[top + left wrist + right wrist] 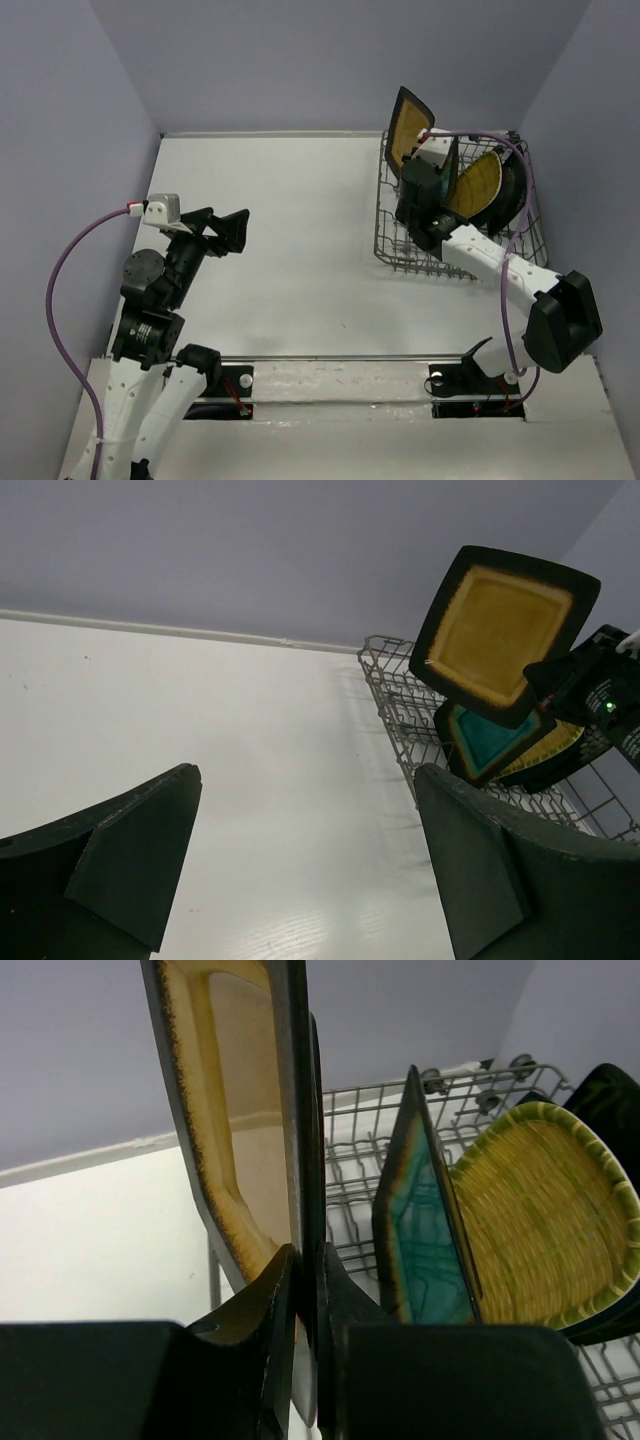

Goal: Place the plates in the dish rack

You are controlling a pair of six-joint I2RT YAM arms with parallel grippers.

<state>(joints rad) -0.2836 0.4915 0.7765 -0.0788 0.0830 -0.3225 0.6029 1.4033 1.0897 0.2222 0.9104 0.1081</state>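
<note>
My right gripper is holding the mustard-centred plate above the rack's empty end beside the teal-centred plate. It needs to lower the plate into that gap next and let go of it.
The grey wire dish rack stands at the table's far right. My right gripper is shut on the rim of the dark-rimmed plate with a mustard centre, holding it upright above the rack's left end. Inside the rack stand a dark-rimmed plate with a teal centre, a yellow ribbed plate and a black plate behind it. My left gripper hangs open above the table's left side, holding nothing.
The white table is walled in by lilac panels at the back and both sides. A purple cable from the right wrist loops over the rack's right side. Another purple cable arcs beside the left arm.
</note>
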